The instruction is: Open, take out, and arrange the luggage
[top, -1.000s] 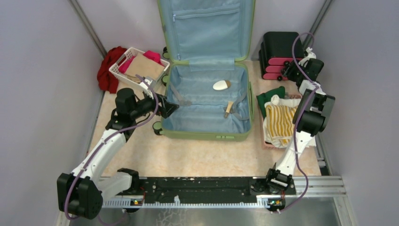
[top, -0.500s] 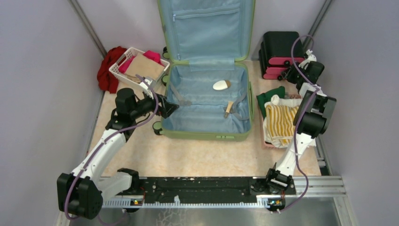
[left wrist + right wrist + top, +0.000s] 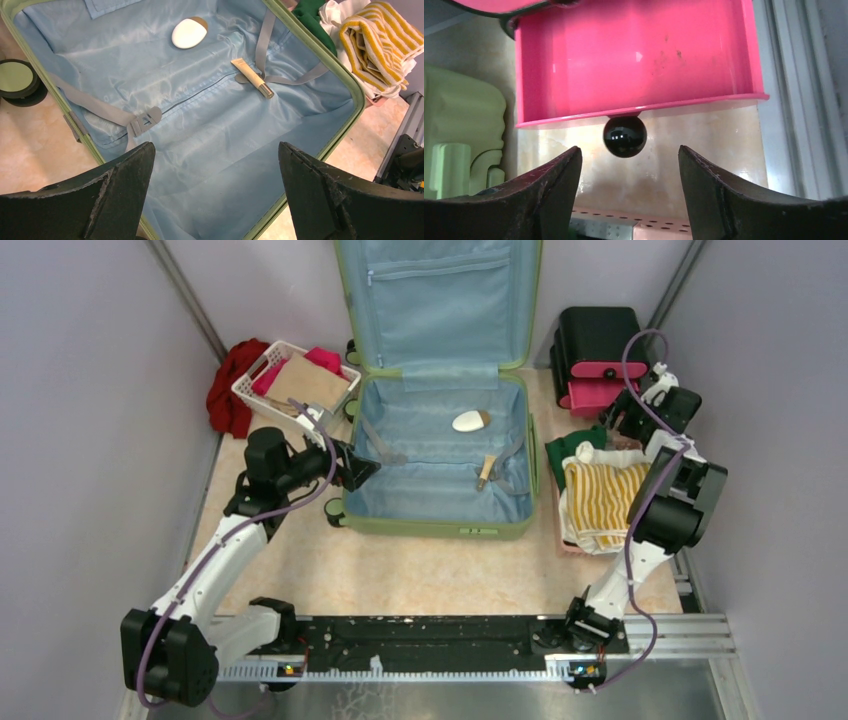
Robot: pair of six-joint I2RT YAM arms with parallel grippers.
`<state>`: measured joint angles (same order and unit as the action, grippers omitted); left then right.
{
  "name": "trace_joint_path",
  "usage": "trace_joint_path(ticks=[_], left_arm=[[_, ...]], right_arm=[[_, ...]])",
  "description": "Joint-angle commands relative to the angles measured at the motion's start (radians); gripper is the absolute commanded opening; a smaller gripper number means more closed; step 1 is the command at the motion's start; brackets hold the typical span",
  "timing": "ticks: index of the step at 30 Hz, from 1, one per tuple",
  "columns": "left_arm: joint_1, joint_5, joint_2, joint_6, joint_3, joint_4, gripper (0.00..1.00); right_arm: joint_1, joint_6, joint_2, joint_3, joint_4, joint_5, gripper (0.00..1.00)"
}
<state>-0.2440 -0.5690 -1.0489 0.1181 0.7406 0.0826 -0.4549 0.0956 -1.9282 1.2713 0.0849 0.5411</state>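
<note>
The drawer is already pulled out. My right gripper needs to swing to the left in the top view next and go down onto the small tube's body (image 3: 486, 470).
The luggage (image 3: 440, 527), a light-green hard-shell suitcase, lies open in the middle with its lid upright at the back. On its blue lining (image 3: 200, 125) lie a white oval thing (image 3: 468, 421) and a small tube (image 3: 486, 472). Both also show in the left wrist view, the oval (image 3: 189, 33) and the tube (image 3: 252, 78). My left gripper (image 3: 368, 468) is open and empty over the suitcase's left rim. My right gripper (image 3: 620, 418) is open just in front of a pulled-out pink drawer (image 3: 634, 55). The drawer's black knob (image 3: 625, 136) hangs between and beyond the fingertips, untouched.
The black-and-pink drawer box (image 3: 598, 340) stands at the back right. Folded clothes with a yellow striped towel (image 3: 597, 495) and a green cloth (image 3: 575, 443) lie right of the suitcase. A pale basket (image 3: 295, 380) and a red cloth (image 3: 228, 385) sit at the back left.
A pink drawer has slid out of the box while my right gripper drew back toward the near right. The left arm has not moved.
</note>
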Motion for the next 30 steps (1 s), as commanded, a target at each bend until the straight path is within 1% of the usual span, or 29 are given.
trace_joint_path(ticks=[1, 4, 7, 10, 14, 21, 26, 30], left_arm=[[0.008, -0.017, 0.024, -0.004, 0.014, 0.02, 0.99], [0.008, -0.022, 0.024, -0.001, 0.014, 0.022, 0.99], [0.008, -0.026, 0.024, 0.003, 0.014, 0.023, 0.99], [0.008, -0.027, 0.025, 0.002, 0.014, 0.025, 0.99], [0.008, -0.022, 0.027, 0.0, 0.013, 0.025, 0.99], [0.008, -0.021, 0.022, -0.001, 0.013, 0.023, 0.99], [0.008, -0.019, 0.021, -0.003, 0.013, 0.023, 0.99], [0.008, -0.015, 0.022, -0.005, 0.013, 0.022, 0.99]], right_arm=[[-0.005, -0.144, 0.162, 0.025, -0.032, 0.0, 0.71], [-0.004, -0.215, 0.204, 0.04, -0.074, 0.032, 0.73], [-0.004, -0.254, 0.21, 0.09, -0.16, 0.129, 0.73], [0.006, -0.223, 0.201, 0.132, -0.209, 0.265, 0.73], [0.069, -0.195, 0.206, 0.151, -0.242, 0.338, 0.73], [0.231, -0.115, 0.227, 0.138, -0.209, 0.387, 0.73], [0.354, -0.054, 0.204, 0.147, -0.193, 0.383, 0.72], [0.445, -0.066, 0.169, 0.165, -0.226, 0.342, 0.72]])
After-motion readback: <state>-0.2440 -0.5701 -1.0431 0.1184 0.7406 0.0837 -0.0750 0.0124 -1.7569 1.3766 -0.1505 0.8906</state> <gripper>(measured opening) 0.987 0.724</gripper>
